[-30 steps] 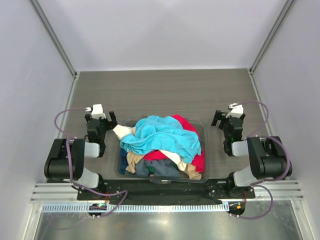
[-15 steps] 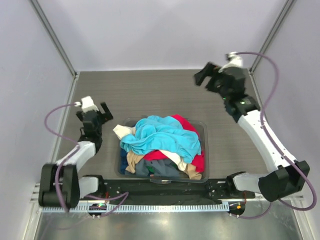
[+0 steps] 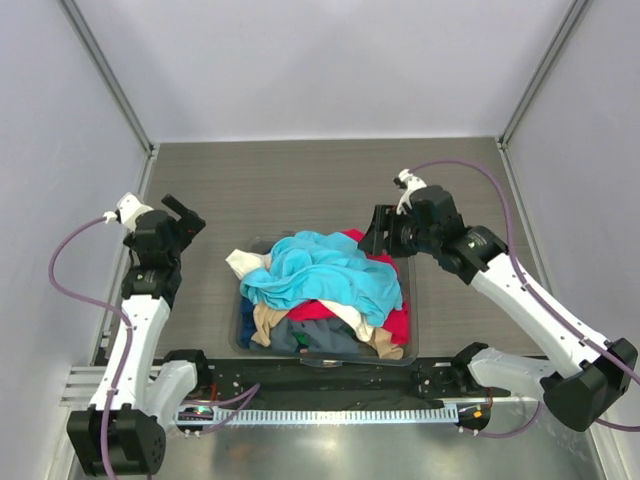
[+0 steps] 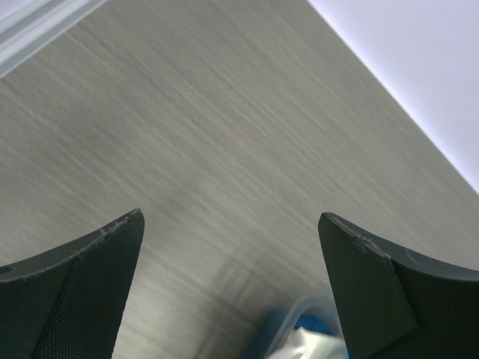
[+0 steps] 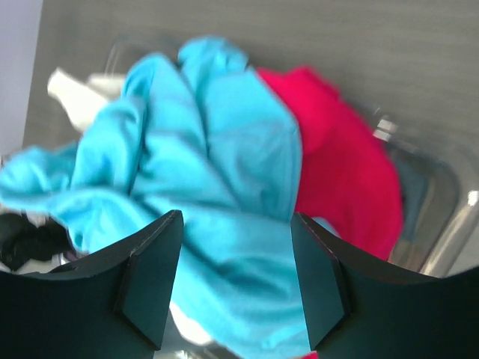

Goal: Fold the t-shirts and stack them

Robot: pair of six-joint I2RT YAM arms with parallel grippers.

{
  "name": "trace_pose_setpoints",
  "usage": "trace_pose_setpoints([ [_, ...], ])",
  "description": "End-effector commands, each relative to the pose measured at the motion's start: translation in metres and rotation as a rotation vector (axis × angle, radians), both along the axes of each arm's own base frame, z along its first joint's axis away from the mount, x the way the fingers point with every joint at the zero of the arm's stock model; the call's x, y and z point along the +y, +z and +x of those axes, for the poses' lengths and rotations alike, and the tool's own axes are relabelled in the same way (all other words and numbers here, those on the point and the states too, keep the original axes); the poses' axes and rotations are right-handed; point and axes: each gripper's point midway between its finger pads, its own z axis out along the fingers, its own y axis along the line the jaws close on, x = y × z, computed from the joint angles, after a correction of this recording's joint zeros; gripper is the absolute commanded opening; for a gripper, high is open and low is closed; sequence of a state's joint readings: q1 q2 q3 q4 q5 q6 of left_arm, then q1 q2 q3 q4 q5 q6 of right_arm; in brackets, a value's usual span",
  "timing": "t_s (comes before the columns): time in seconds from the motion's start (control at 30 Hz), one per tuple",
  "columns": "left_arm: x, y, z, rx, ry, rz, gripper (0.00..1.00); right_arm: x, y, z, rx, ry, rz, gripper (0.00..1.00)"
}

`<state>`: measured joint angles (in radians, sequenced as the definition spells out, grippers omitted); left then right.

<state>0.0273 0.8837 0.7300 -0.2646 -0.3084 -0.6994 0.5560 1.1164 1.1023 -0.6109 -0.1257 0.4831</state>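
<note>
I need to move my left gripper toward the bin and down onto the bin's rim by the cream-white shirt point(image 3: 245, 257) point(image 4: 292, 333) next, because it is open over bare table beside the bin.
A heap of crumpled t-shirts fills the clear bin point(image 3: 409, 262). The turquoise shirt point(image 3: 325, 270) lies on top; it also shows in the right wrist view point(image 5: 217, 149). A red shirt point(image 3: 372, 248) lies at the right, also in the right wrist view point(image 5: 344, 164). A cream-white one point(image 3: 243, 262) pokes out at the left. Tan point(image 3: 266, 322) and dark blue-grey point(image 3: 305, 338) shirts lie underneath. My right gripper point(image 3: 375, 232) is closing and empty, above the bin's far right corner over the turquoise shirt point(image 5: 236, 254). My left gripper point(image 3: 185, 215) is open and empty, left of the bin above bare table point(image 4: 232, 224).
The grey wood-grain table point(image 3: 300, 185) stretches behind and beside the bin. White walls and metal posts close in the back and sides. The bin's corner point(image 4: 299, 329) shows at the bottom of the left wrist view.
My right arm swung up to the far right, then came in toward the bin's far right corner. My left arm rose and moved out to the left. The shirts have not moved.
</note>
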Motion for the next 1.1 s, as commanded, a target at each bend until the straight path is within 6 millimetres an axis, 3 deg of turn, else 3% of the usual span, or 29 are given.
trace_pose_setpoints([
  [0.0,-0.009,-0.007,-0.018,0.071,-0.040,-0.023,1.00,0.013,-0.008,-0.038,0.053,0.096,0.019,0.65],
  [0.2,-0.017,-0.024,-0.028,0.098,-0.070,-0.047,1.00,0.015,-0.031,-0.065,0.095,0.148,-0.006,0.65],
  [0.37,-0.028,-0.027,-0.029,0.108,-0.103,-0.042,1.00,0.018,-0.038,-0.066,0.098,0.166,-0.038,0.33],
  [0.4,-0.028,-0.026,-0.029,0.109,-0.101,-0.036,1.00,0.019,-0.037,-0.067,0.096,0.172,-0.037,0.24],
  [0.43,-0.031,-0.025,-0.029,0.111,-0.113,-0.032,1.00,0.018,-0.032,-0.064,0.079,0.166,-0.039,0.05],
  [0.47,-0.031,-0.023,-0.030,0.116,-0.117,-0.024,1.00,0.017,-0.028,-0.062,0.066,0.160,-0.042,0.01],
  [0.57,-0.038,-0.017,-0.032,0.120,-0.143,-0.002,1.00,0.005,0.019,-0.041,-0.067,0.092,-0.082,0.01],
  [0.6,-0.041,-0.008,-0.031,0.106,-0.157,0.009,0.99,0.002,0.071,-0.026,-0.179,0.040,-0.061,0.01],
  [0.63,-0.047,-0.005,-0.030,0.104,-0.180,0.018,0.98,-0.013,0.092,-0.019,-0.221,-0.021,-0.102,0.01],
  [0.7,-0.054,-0.001,-0.030,0.109,-0.201,0.032,0.95,-0.051,0.157,0.002,-0.386,-0.218,-0.159,0.01],
  [0.73,-0.061,0.000,-0.031,0.113,-0.223,0.048,0.95,-0.069,0.216,-0.002,-0.500,-0.296,-0.091,0.01],
  [0.83,-0.076,-0.009,-0.034,0.153,-0.279,0.096,0.95,-0.126,0.295,-0.013,-0.681,-0.535,-0.035,0.01],
  [0.9,-0.086,-0.019,-0.034,0.181,-0.321,0.101,0.93,-0.158,0.315,-0.024,-0.731,-0.660,-0.029,0.01],
  [1.07,-0.121,-0.063,-0.030,0.274,-0.461,0.066,0.84,-0.210,0.314,-0.047,-0.757,-0.862,-0.047,0.01],
])
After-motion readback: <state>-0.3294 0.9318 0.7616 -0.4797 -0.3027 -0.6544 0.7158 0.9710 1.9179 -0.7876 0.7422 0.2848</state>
